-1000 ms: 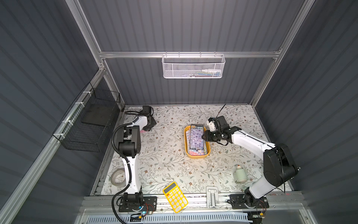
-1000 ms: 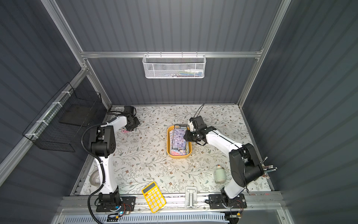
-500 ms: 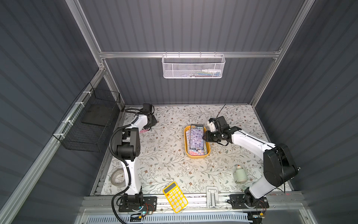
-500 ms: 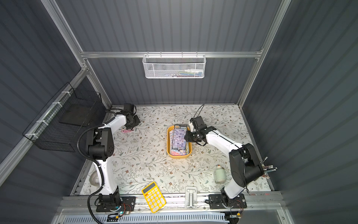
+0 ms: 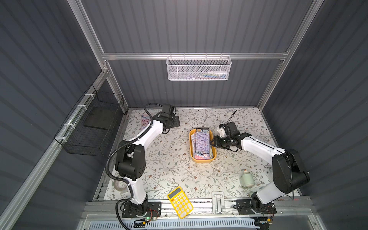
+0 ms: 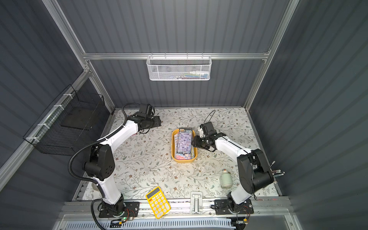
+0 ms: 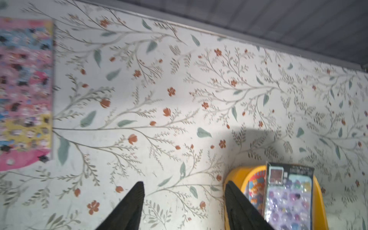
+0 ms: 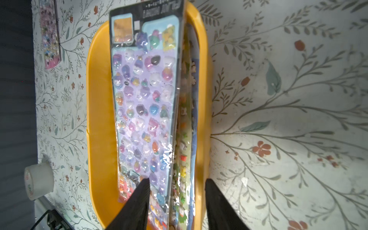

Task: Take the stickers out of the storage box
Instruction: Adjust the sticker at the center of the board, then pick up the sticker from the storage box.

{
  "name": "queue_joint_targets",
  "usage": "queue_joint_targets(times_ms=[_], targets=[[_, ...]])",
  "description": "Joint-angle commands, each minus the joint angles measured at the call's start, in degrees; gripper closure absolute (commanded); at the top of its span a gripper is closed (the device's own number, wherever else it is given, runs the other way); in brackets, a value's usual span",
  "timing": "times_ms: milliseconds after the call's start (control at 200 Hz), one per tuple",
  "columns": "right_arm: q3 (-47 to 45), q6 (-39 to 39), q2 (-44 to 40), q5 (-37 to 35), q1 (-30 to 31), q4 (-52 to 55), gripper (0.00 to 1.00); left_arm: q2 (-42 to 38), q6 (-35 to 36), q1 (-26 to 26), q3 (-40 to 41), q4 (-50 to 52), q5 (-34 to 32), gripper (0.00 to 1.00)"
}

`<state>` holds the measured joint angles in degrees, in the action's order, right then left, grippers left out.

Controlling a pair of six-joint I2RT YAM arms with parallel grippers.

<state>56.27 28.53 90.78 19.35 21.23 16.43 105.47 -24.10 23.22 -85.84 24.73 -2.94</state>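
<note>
I will lower my left gripper toward the tray next, onto the purple sheet's far end at its edge facing the pink sheet, because that end is over the tray's rim.
The storage box (image 5: 201, 160) is a mustard-yellow tray in the middle of the mat, seen in both top views (image 6: 183, 160). It holds a stack of stickers with a purple sheet (image 8: 143, 99) on top. My right gripper (image 8: 176, 182) stands open at the tray's right side. One finger is over the stickers and the other is outside the tray wall (image 8: 201, 119). A pink sticker sheet (image 5: 145, 121) lies flat on the mat at the far left. My left gripper (image 7: 184, 184) hangs open and empty between that sheet (image 7: 23, 89) and the tray (image 7: 239, 173).
A yellow calculator (image 5: 180, 202) lies at the front edge and a small pale bottle (image 5: 247, 178) at the front right. A tape roll (image 5: 119, 184) sits at the front left. A white mesh basket (image 5: 199, 68) hangs on the back wall, a black wire basket (image 5: 93, 127) on the left wall.
My left gripper has opened, leaving the pink sheet on the mat, and has moved right toward the tray. My right gripper's jaws have widened slightly at the tray's side.
</note>
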Motion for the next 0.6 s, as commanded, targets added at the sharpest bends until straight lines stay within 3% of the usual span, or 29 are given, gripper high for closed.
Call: queue_joint_targets(times_ms=[0, 105, 255, 365, 595], targets=[[-0.9, 1.7, -0.8, 3.6, -0.8, -1.4, 0.55, -2.3, 1.3, 2.9, 2.2, -3.2, 5.1, 0.34], [-0.6, 1.8, -0.4, 4.1, -0.8, -1.8, 0.56, -0.7, 0.2, 5.1, 2.4, -4.9, 7.4, 0.39], [0.4, 2.7, 1.1, 5.7, -0.8, -3.6, 0.64, 2.7, -0.9, 7.1, 0.2, -6.1, 10.2, 0.53], [2.1, 2.9, 3.0, 6.2, -0.8, -4.0, 0.71, 5.0, -1.3, 8.4, -1.8, -6.4, 10.9, 0.53], [6.1, 1.9, 6.0, 3.4, -0.8, -1.8, 0.70, 9.3, -2.2, 10.2, -4.2, -6.4, 11.6, 0.52]])
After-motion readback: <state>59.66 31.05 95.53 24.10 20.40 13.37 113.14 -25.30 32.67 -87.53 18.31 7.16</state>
